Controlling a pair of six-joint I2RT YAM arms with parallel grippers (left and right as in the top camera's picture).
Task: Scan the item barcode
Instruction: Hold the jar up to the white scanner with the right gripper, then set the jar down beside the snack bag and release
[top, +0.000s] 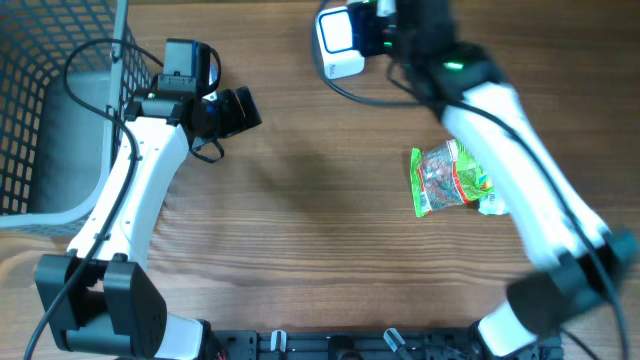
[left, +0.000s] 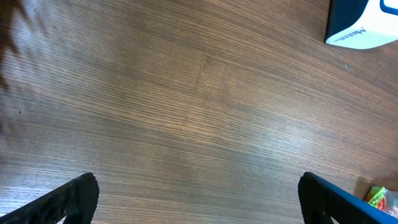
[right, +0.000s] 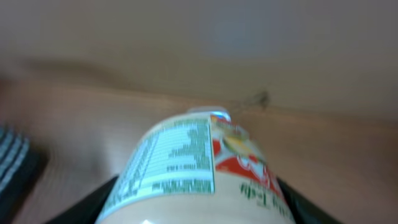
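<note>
My right gripper needs to move back and down next and let go of the bottle on the bare wood (top: 393, 187) beside the snack packet, because that spot is below the gripper, nearer my base.
The item is a pale bottle (right: 193, 180) with a green-printed facts label and a red logo. It takes up the lower middle of the right wrist view, and my right gripper (right: 200, 208) is shut on its sides. In the overhead view my right gripper (top: 392, 24) is at the table's far edge, right beside the white scanner (top: 338, 42), and the bottle is hidden under the arm. The barcode does not show. My left gripper (top: 237, 110) hovers open over bare wood at the left; in its wrist view the left gripper (left: 199, 200) holds nothing, and the scanner (left: 365, 26) sits at the top right.
A green and red snack packet (top: 448, 180) lies on the table under the right arm, and its corner shows as the packet (left: 382, 198) in the left wrist view. A grey wire basket (top: 30, 60) stands at the far left.
</note>
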